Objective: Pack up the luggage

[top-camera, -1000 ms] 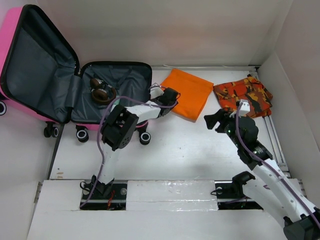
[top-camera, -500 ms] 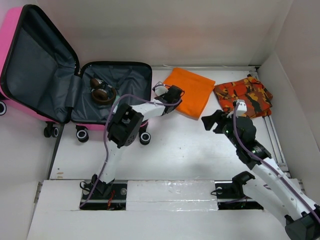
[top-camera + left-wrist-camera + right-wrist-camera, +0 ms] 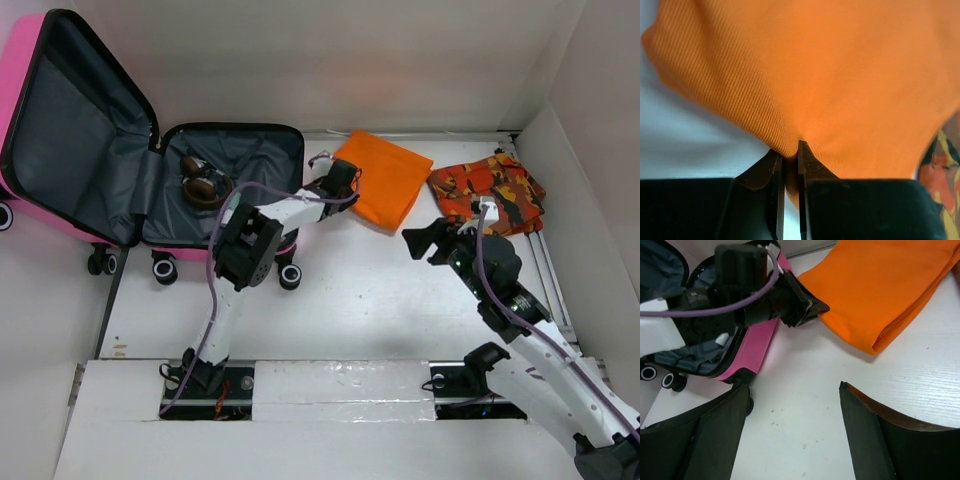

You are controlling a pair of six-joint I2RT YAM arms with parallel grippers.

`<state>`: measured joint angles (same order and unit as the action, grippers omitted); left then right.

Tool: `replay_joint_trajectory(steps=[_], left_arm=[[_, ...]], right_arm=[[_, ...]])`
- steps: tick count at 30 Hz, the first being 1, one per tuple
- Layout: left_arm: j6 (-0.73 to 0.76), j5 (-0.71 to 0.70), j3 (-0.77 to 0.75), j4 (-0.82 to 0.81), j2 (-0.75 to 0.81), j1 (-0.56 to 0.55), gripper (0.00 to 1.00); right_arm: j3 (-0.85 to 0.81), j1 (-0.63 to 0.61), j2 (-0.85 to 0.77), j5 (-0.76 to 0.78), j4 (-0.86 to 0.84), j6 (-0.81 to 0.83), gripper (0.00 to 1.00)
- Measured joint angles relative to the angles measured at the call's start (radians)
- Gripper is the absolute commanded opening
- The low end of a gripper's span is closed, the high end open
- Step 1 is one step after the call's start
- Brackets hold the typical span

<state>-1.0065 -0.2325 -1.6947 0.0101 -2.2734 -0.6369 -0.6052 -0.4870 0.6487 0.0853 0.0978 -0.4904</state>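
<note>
The headphones leave room, so my left gripper should next lift the orange cloth, carry it left in the top view and lower it into the luggage's base to release.
The pink luggage lies open at the back left, grey lining up, its lid leaning back. My left gripper is just right of it, shut on the left edge of a folded orange cloth. In the left wrist view the gripper pinches a fold of the orange cloth between its black fingers. My right gripper hangs open over bare table, nothing in it. The right wrist view shows the right gripper wide open, the orange cloth and the luggage's pink shell ahead.
Brown headphones lie inside the luggage's base. A folded orange camouflage cloth lies at the back right, near the right wall. The luggage's black wheels stick out toward the left arm.
The left gripper has closed on the orange cloth's edge and shifted slightly toward the back, pulling that edge with it. The right gripper stays open and has barely drifted left.
</note>
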Motion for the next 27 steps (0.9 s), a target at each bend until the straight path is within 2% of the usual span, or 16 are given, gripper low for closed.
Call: replay_joint_trajectory(steps=[6,8,13,17,23,27], left_arm=[[0.308,0.161,-0.348,0.220,-0.006,0.072,0.00],[0.387,0.226,-0.410,0.249,0.016,0.115,0.00],[0.543,0.323,-0.426,0.376,0.105,0.259,0.00],[0.626,0.330,-0.366,0.431,0.166,0.379,0.00],[0.637,0.394,-0.122,0.370,0.270,0.557,0.00],[0.634,0.395,-0.032,0.336,0.282,0.671,0.00]], right_arm=[[-0.020,-0.007,0.012,-0.001,-0.001,0.005,0.78],[-0.025,-0.008,0.023,-0.006,-0.003,0.008,0.78],[-0.034,-0.011,0.060,-0.028,-0.020,0.012,0.78],[-0.034,-0.012,0.067,-0.048,-0.032,0.015,0.78],[-0.034,-0.012,0.061,-0.059,-0.051,0.015,0.78],[-0.033,-0.012,0.057,-0.059,-0.055,0.015,0.78]])
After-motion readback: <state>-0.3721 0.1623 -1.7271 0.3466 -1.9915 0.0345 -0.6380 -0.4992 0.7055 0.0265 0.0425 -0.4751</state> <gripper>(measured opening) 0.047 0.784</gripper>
